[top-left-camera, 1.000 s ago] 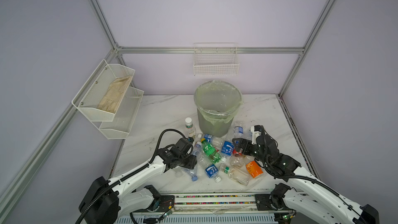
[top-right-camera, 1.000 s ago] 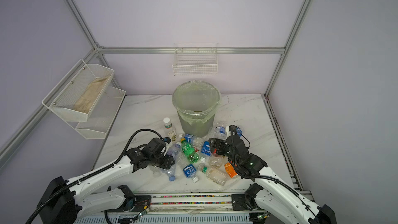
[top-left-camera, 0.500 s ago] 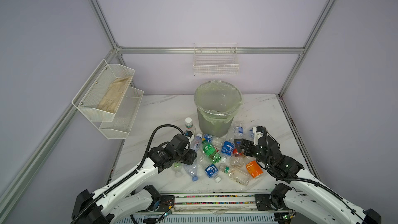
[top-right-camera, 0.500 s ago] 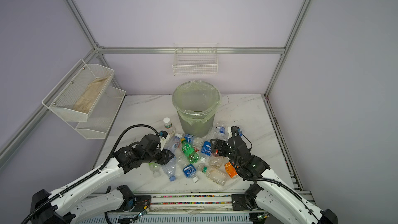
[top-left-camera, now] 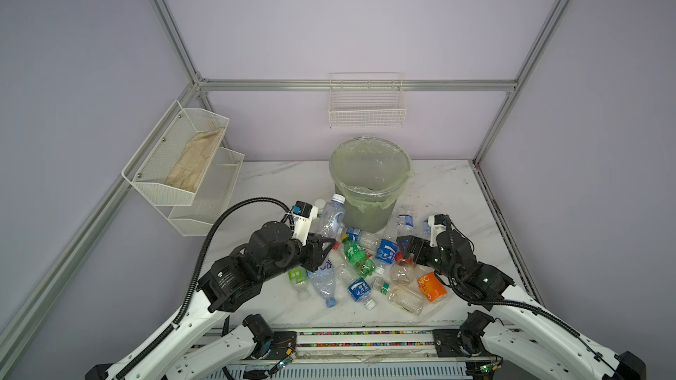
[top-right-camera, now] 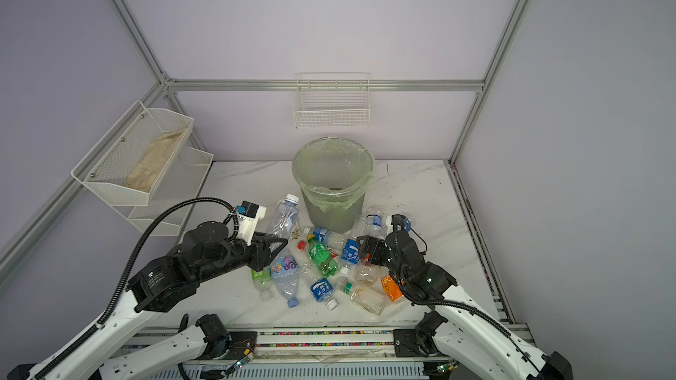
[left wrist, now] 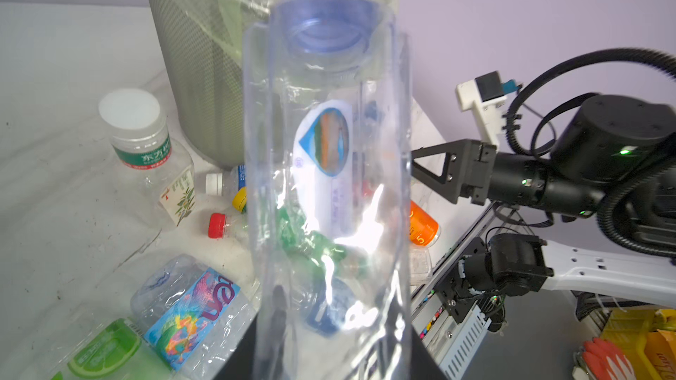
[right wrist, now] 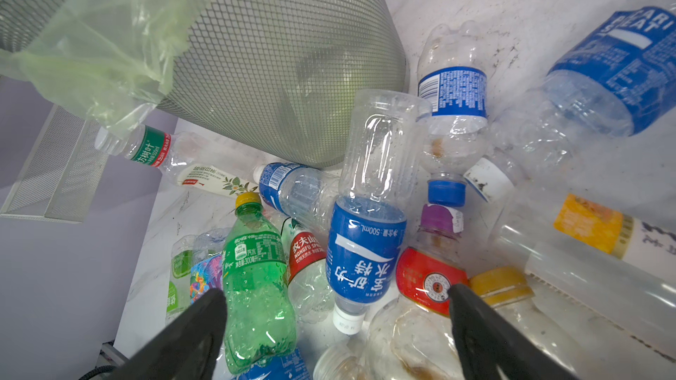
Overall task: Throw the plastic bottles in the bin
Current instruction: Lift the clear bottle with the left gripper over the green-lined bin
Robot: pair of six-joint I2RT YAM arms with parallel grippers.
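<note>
The clear plastic bottle (top-left-camera: 330, 215) still hangs beside the bin, so I will raise my left gripper and move outward over the bin's opening (top-left-camera: 370, 164) to let the bottle go.
My left gripper (top-left-camera: 323, 244) (left wrist: 329, 358) is shut on the base of a clear plastic bottle (top-left-camera: 330, 215) (top-right-camera: 284, 219) (left wrist: 325, 162) with a white cap. The bottle is held off the table, cap up, just left of the bin (top-left-camera: 365, 210) (top-right-camera: 334, 210) (left wrist: 205, 67). Several more plastic bottles lie in a heap in front of the bin, among them a green one (top-left-camera: 356, 257) (right wrist: 256, 286), a blue-labelled one (top-left-camera: 387, 252) (right wrist: 365, 250) and an orange-labelled one (top-left-camera: 431, 286). My right gripper (top-left-camera: 408, 248) (right wrist: 336, 327) hovers open over the heap's right side, holding nothing.
Two white mesh shelves (top-left-camera: 183, 166) hang on the left wall, the upper one holding a cloth. A white wire basket (top-left-camera: 367, 104) hangs on the back wall above the bin. A small white-capped bottle (left wrist: 146, 148) stands upright left of the bin. The table's front edge carries a rail (top-left-camera: 365, 338).
My left gripper has closed on the clear bottle and lifted it from the heap up toward the bin's left side. The right gripper has shifted slightly over the heap and stayed open.
</note>
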